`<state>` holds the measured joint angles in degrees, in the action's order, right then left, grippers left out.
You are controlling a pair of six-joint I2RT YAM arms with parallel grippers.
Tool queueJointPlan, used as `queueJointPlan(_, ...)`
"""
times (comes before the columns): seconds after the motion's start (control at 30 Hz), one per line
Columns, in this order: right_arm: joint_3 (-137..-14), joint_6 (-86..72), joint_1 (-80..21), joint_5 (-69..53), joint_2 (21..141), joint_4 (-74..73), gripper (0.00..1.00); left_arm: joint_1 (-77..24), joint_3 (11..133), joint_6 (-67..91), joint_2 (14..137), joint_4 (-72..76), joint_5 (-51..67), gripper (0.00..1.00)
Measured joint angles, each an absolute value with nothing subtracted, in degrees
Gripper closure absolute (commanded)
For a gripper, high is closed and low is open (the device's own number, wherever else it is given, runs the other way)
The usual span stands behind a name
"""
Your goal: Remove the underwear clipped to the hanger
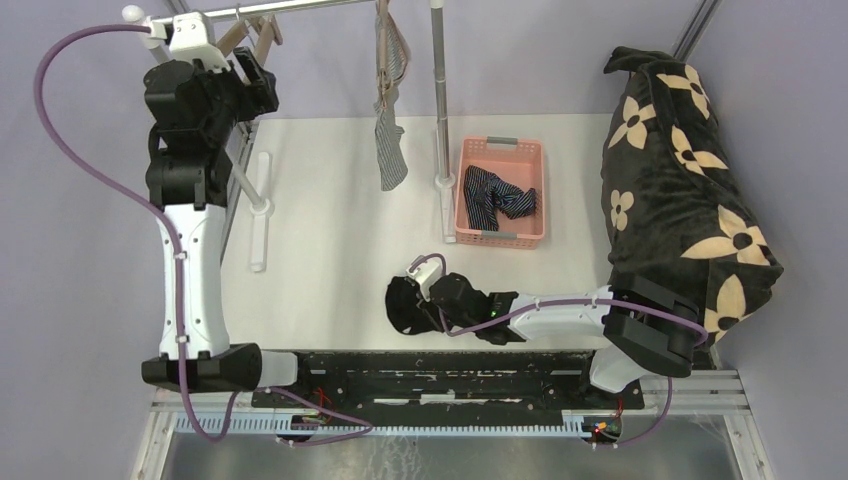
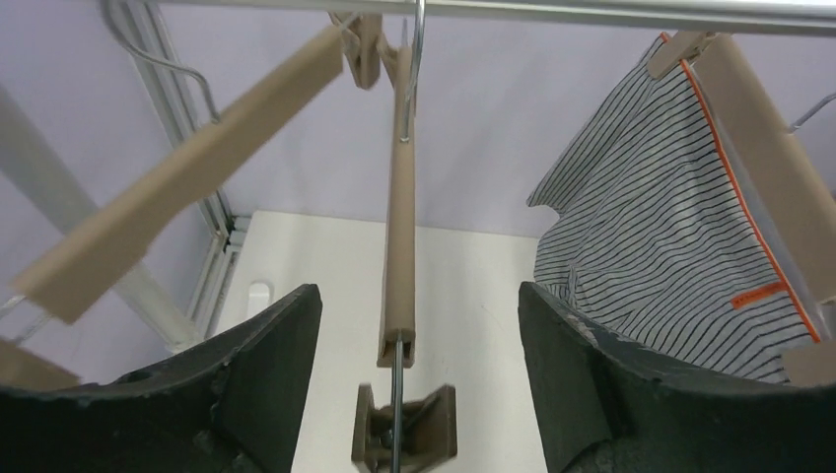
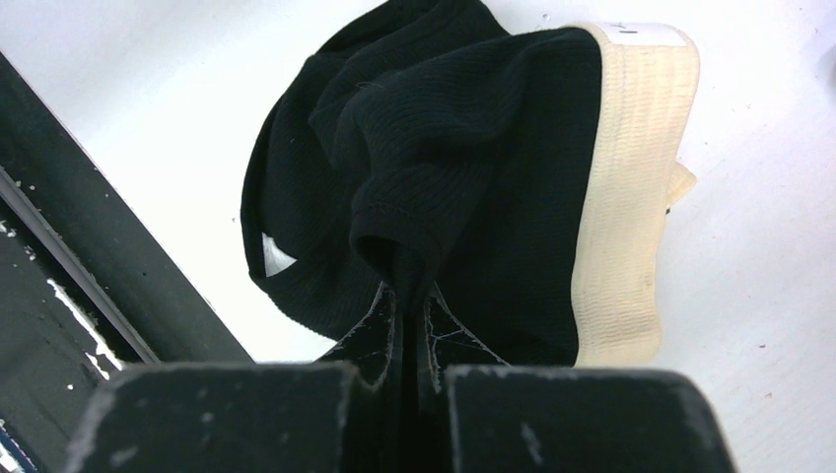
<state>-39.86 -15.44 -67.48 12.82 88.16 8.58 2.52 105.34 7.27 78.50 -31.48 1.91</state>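
My right gripper will next lift the black underwear away from my base and over the pink basket. Then it will lower the underwear into the basket.
Grey-and-white striped underwear [image 1: 392,135] hangs clipped to a wooden hanger [image 2: 764,148] on the rail [image 2: 592,12]; it also shows at the right of the left wrist view [image 2: 661,246]. My left gripper [image 1: 262,80] is raised at the rail's left end. It stands open [image 2: 419,292] around a bare wooden hanger [image 2: 397,236], whose clip [image 2: 404,429] sits just below, and touches neither. Black underwear [image 3: 444,168] with a cream waistband [image 3: 626,177] lies on the table's near edge, my right gripper [image 3: 406,286] shut on a fold of it [image 1: 408,300]. Navy striped underwear [image 1: 498,195] lies in the pink basket [image 1: 500,145].
A large black cushion with tan flowers [image 1: 680,170] fills the right side. The rack's upright pole [image 1: 440,90] stands next to the basket, and its white foot bars [image 1: 260,210] rest on the table at left. Another bare wooden hanger [image 2: 187,168] hangs left of my left gripper.
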Motion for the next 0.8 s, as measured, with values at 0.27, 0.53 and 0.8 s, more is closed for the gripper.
queueJointPlan(0.27,-41.8,-14.0,-68.4,14.2,87.0,6.3,0.99,2.5,102.0,5.8,70.4,-32.1,-2.6,0.01)
queueJointPlan(0.53,-46.8,-8.5,-68.6,20.9,77.6,-0.1,0.99,2.5,96.6,4.7,66.7,-34.3,-6.5,0.01)
queueJointPlan(0.8,-54.1,0.8,-66.5,34.7,67.6,-2.8,0.99,2.5,95.1,4.8,59.2,-34.6,0.8,0.01)
